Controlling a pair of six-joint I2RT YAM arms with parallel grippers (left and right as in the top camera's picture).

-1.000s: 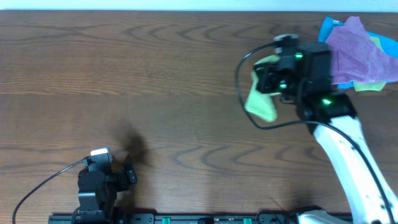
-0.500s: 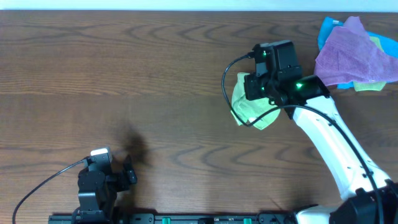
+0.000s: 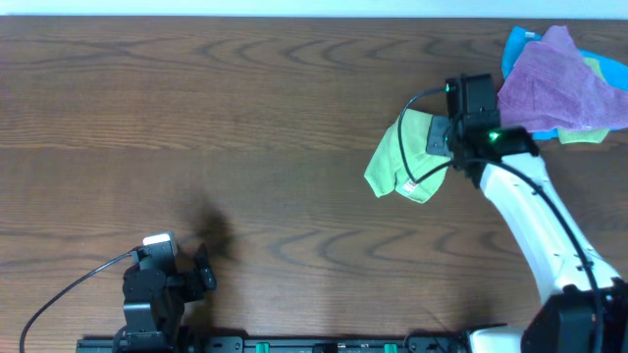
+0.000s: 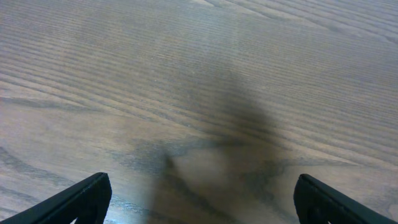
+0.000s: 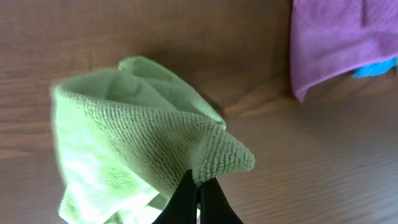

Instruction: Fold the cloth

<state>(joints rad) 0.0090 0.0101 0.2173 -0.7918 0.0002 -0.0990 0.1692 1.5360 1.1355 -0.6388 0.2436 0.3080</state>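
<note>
The pinched corner is still raised, and the spread part of the cloth is below my fingers. I need to lower my right gripper, easing back, and release it there.
The lime-green cloth [image 3: 402, 162] hangs bunched over the right middle of the table, drooping down to the wood. My right gripper [image 3: 439, 137] is shut on a corner of it, and in the right wrist view the cloth [image 5: 137, 143] spreads away from the pinched fingertips of that gripper [image 5: 198, 183]. My left gripper [image 3: 191, 275] sits low at the front left, far from the cloth. In the left wrist view its fingers [image 4: 81, 199] stand wide apart over bare wood with nothing between them.
A purple cloth [image 3: 554, 83] lies over a blue one [image 3: 518, 44] at the back right corner, close to the right arm. The purple cloth [image 5: 342, 37] also shows at the top right of the right wrist view. A black rail runs along the front edge.
The right gripper came down with the green cloth, then moved right toward the purple cloth; the cloth now trails to its left. The left arm stayed still.
</note>
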